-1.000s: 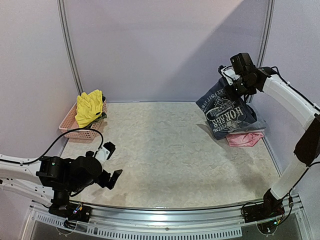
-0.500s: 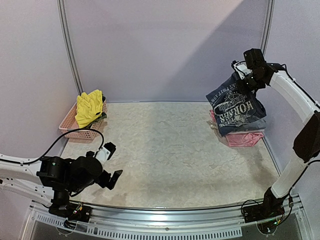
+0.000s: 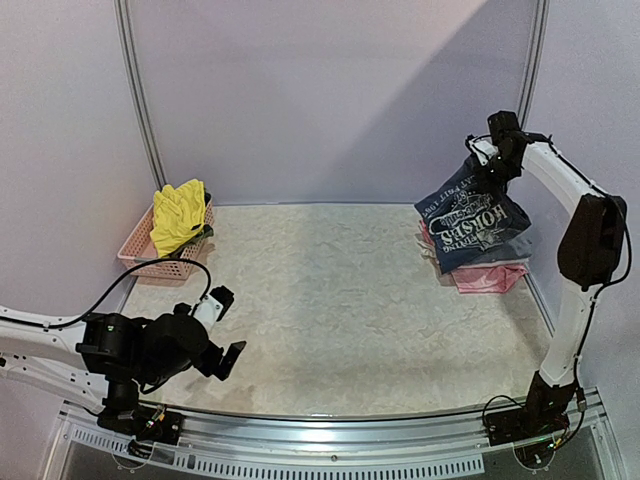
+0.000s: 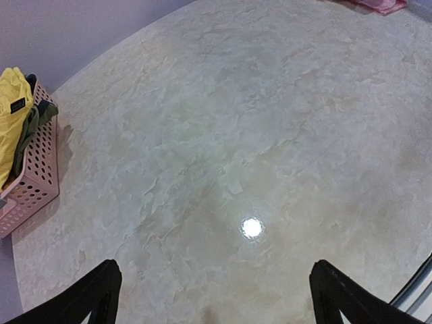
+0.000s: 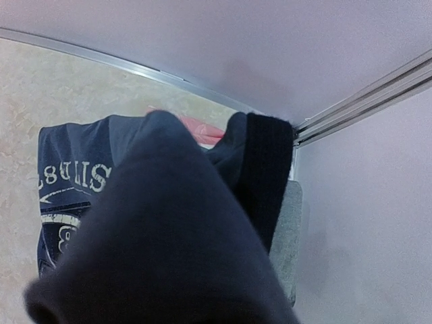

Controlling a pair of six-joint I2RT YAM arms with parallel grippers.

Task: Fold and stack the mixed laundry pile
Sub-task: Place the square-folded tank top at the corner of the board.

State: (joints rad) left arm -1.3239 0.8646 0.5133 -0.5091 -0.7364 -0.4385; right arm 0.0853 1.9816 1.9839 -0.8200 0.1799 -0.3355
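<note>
The lower edge of the navy blue top hangs over the pink piece, so my right gripper should next carry the top down toward the table's back corner.
My right gripper [image 3: 492, 168] is raised at the back right corner and shut on the navy blue top [image 3: 473, 225], which hangs from it with white print showing. The top fills the right wrist view [image 5: 74, 196] and hides the fingers. Its lower edge hangs over a pink piece [image 3: 490, 277] lying on the table; a grey cloth [image 5: 289, 236] lies by the wall beneath. The bright yellow garment [image 3: 178, 215] is draped over the basket at the back left, also in the left wrist view [image 4: 12, 121]. My left gripper [image 3: 225, 328] is open and empty, low over the front left of the table [image 4: 214, 277].
The pink plastic lattice basket [image 3: 135, 250] stands at the back left against the wall [image 4: 34, 196], with a dark green cloth [image 4: 37, 118] beside the yellow one. Metal wall rails run down both back corners. A lamp glare spot [image 4: 251, 227] shows on the marbled tabletop.
My right gripper has carried the navy top to the right and back, towards the corner, and lower over the pink piece. The left arm has not moved.
</note>
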